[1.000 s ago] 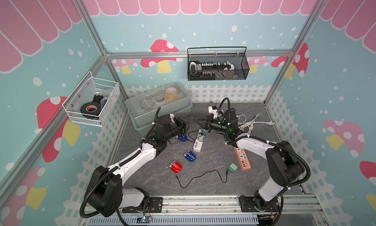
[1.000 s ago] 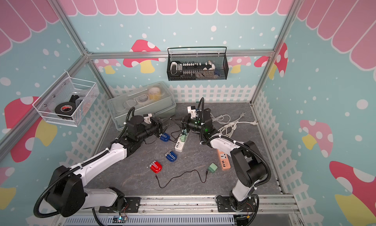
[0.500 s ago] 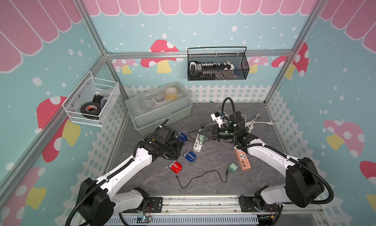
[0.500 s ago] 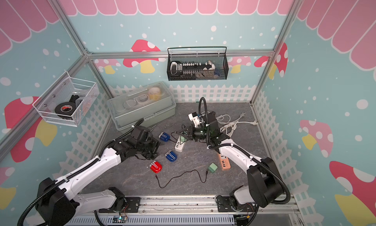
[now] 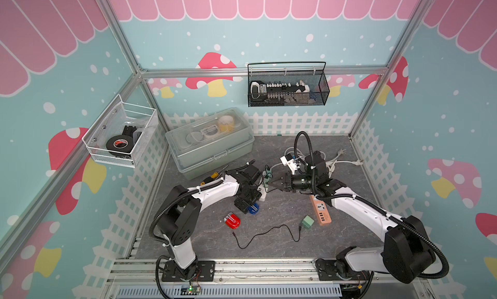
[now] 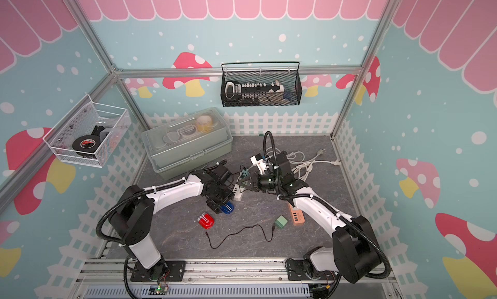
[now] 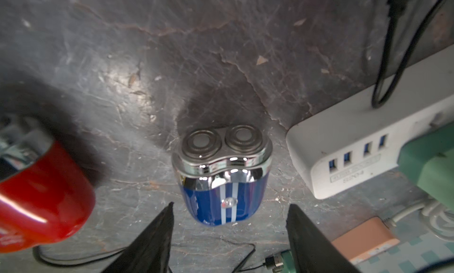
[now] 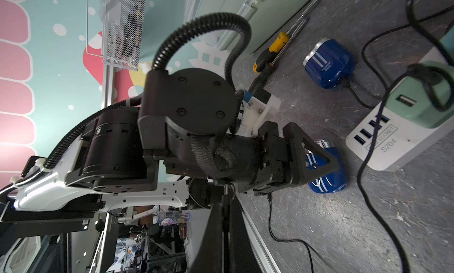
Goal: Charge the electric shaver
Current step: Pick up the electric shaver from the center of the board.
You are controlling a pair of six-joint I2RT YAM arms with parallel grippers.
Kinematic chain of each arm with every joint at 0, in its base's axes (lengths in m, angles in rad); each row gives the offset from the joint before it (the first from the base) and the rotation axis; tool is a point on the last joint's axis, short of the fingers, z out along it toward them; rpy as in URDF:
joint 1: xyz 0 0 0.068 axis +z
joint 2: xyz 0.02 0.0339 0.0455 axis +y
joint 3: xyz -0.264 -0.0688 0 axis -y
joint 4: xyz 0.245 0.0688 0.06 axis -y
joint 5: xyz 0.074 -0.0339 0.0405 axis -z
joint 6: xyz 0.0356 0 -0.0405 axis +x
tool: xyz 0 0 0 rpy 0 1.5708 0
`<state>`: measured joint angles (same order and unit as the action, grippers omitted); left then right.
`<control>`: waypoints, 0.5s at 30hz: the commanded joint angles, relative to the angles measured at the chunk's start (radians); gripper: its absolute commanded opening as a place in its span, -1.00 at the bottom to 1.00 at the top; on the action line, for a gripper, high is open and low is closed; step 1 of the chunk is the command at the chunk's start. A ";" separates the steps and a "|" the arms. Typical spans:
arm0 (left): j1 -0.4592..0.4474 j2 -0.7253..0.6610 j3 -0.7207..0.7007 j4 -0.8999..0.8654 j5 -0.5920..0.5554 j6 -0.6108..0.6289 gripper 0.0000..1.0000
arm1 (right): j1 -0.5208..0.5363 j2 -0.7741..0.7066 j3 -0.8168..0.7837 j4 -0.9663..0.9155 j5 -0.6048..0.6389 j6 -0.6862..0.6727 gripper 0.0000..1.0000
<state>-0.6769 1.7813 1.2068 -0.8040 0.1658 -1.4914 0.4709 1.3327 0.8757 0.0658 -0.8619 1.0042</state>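
Observation:
Next, my left gripper moves down over the blue shaver and closes on its body below the silver heads. The open fingers hang above, one per side.
A blue electric shaver [image 7: 221, 183] with two round silver heads rests on the dark floor. My left gripper [image 7: 229, 208] hangs open over its lower end, one finger on each side, neither touching it. Both top views show this blue shaver [image 5: 253, 209] [image 6: 227, 209] beside the left gripper [image 5: 243, 204]. A second blue shaver [image 8: 329, 63] lies by the screwdriver with a black cable in its end. My right gripper [image 5: 271, 184] is shut and empty, pointing at the white power strip [image 5: 262, 194], which carries a green adapter [image 8: 417, 95].
A red shaver [image 5: 232, 221] lies close to the left gripper. A loose green adapter [image 5: 307, 221] with a black cable [image 5: 263, 234] lies at the front, next to an orange power strip [image 5: 320, 210]. A grey storage box [image 5: 209, 144], a yellow-handled screwdriver [image 8: 277, 48] and white cords [image 5: 333, 160] lie behind.
My left arm has swung from near the storage box toward the front, down over the blue shaver, and its jaws have opened wider. The right gripper has shifted slightly frontward and stays shut.

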 commanded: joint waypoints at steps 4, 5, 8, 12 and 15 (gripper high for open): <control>-0.019 0.045 0.009 -0.061 -0.065 0.046 0.46 | -0.030 -0.052 -0.036 -0.014 -0.025 -0.021 -1.00; -0.019 0.051 -0.001 -0.030 -0.068 0.051 0.47 | -0.034 -0.057 -0.041 -0.014 -0.025 -0.020 -1.00; -0.020 0.070 -0.017 0.041 -0.089 0.060 0.47 | -0.038 -0.068 -0.055 -0.012 -0.026 -0.013 -1.00; -0.018 0.095 -0.005 0.051 -0.129 0.073 0.47 | -0.041 -0.078 -0.067 -0.011 -0.029 -0.010 -1.00; -0.020 0.095 -0.019 0.051 -0.139 0.059 0.45 | -0.043 -0.080 -0.065 -0.012 -0.030 -0.007 -1.00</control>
<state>-0.6910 1.8587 1.2030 -0.7719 0.0887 -1.4387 0.4335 1.2774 0.8185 0.0505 -0.8761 1.0031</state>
